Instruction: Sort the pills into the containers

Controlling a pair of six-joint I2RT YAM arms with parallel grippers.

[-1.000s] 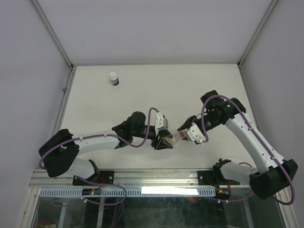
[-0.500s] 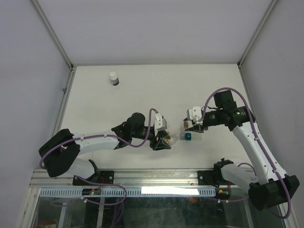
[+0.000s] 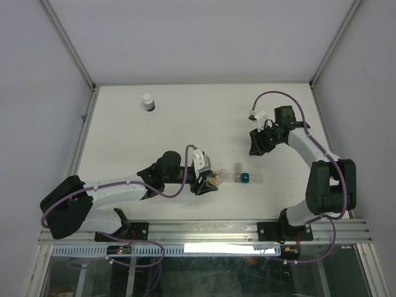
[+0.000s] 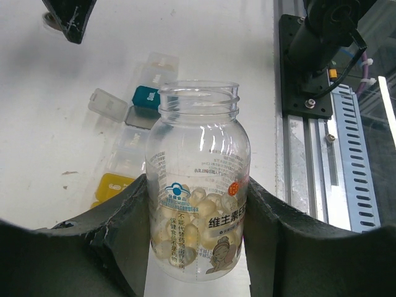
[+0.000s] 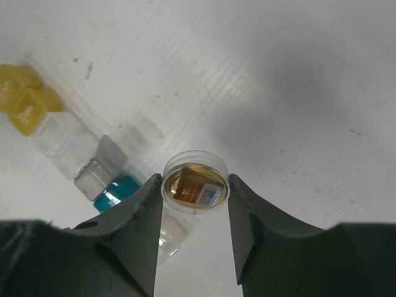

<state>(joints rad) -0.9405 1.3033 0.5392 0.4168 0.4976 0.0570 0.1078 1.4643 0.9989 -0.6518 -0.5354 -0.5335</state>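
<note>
The clear patch of bare tabletop lies below the right gripper's fingers, so next the gripper will move down toward the right in the top view and release the jar's lid (image 5: 195,187) there.
My left gripper (image 3: 206,183) (image 4: 198,204) is shut on an open clear bottle (image 4: 199,154) holding several pale yellow pills. The bottle is held tilted in the air just near of the pill-box strip. The strip lies on the table with two yellow compartments (image 4: 115,185), clear sections and a teal compartment (image 4: 146,97) (image 3: 245,178). My right gripper (image 3: 256,147) (image 5: 195,189) is shut on the clear bottle's lid (image 5: 195,187), seen face-on and held above the table, beyond the strip. The yellow compartments (image 5: 21,100) and the teal one (image 5: 115,190) show to the left of it in the right wrist view.
A white bottle with a dark band (image 3: 148,101) stands at the far left of the table. A metal rail (image 3: 210,230) runs along the near edge, close behind the left gripper. Grey walls bound the far and side edges.
My right gripper has lifted away from the pill-box strip and swung to the far right with the clear bottle's lid. My left arm has drawn back slightly left with the bottle.
</note>
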